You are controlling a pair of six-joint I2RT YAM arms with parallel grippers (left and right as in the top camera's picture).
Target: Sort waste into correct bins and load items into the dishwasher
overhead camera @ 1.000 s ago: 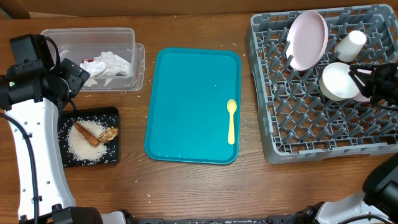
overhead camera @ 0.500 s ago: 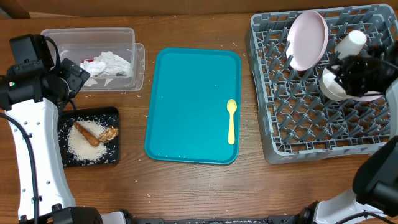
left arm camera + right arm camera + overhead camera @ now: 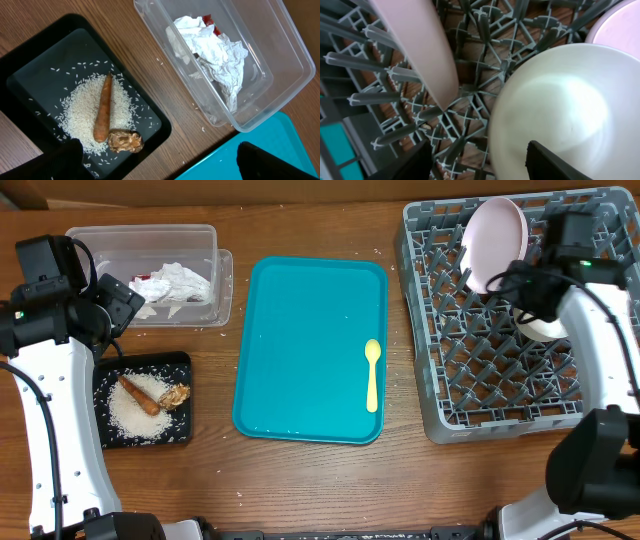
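I need to move my right gripper gently to the right in the wrist view next and close it on the whitish bowl's plate-side rim, because that rim is between the open fingers.
The crumpled napkin [image 3: 180, 280] [image 3: 215, 50] and the dark-red wrapper [image 3: 140, 278] [image 3: 209, 20] lie in the clear tub [image 3: 140, 235] [image 3: 295, 45]. The carrot-like stick [image 3: 138, 394] [image 3: 102, 115], brown chunk [image 3: 176, 394] [image 3: 125, 141] and rice [image 3: 130, 418] [image 3: 80, 107] lie in the black tray [image 3: 182, 360] [image 3: 30, 45]. The pink plate [image 3: 495, 240] [image 3: 420, 45], whitish bowl [image 3: 540, 328] [image 3: 560, 100] and pink bowl [image 3: 620, 30] stand in the grey rack [image 3: 500, 390] [image 3: 365, 95]. The yellow spoon [image 3: 372, 375] lies on the teal tray. My right gripper [image 3: 520, 295] [image 3: 485, 162] is open, straddling the whitish bowl's rim. My left gripper [image 3: 122, 302] [image 3: 160, 162] is open and empty above the bins. The cup is hidden.
The teal tray [image 3: 300, 330] [image 3: 300, 145] lies in the middle between the bins and the rack. Bare wooden table [image 3: 300, 480] runs along the front. A few rice grains lie on the wood beside the tub.
My right arm swung in from the right edge, up and leftward across the rack, and now covers the cup and much of the whitish bowl. The left arm has not moved.
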